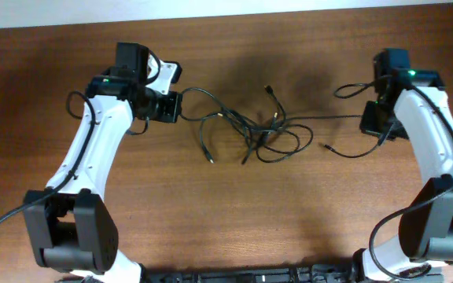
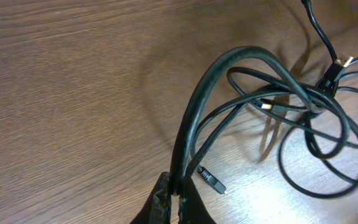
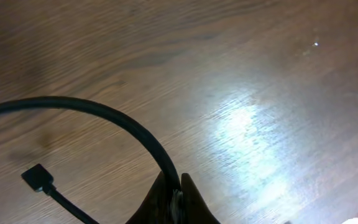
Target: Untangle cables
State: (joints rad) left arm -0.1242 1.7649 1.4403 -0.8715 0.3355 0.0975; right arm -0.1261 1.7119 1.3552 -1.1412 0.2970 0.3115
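The left gripper moves from the knot's edge to the left in the overhead view next, where bare wood free of loops lies, and releases the cable.
The cables (image 1: 262, 130) lie as a loose knot of thin black loops in the middle of the wooden table, with plug ends sticking out. My left gripper (image 1: 179, 104) sits at the knot's left edge and is shut on one cable (image 2: 194, 112), which arcs away toward the tangle (image 2: 316, 102). A small plug (image 2: 211, 179) lies just beside its fingers. My right gripper (image 1: 363, 120) is off to the right of the knot. It is shut on a cable (image 3: 114, 115) that stretches back to the knot. A dark plug (image 3: 36, 176) lies on the wood to its left.
Both arms reach in from bases at the near table edge (image 1: 250, 275). Thicker robot wires loop beside the left wrist (image 1: 75, 101) and the right wrist. A loose cable end (image 1: 327, 146) lies between the knot and the right gripper.
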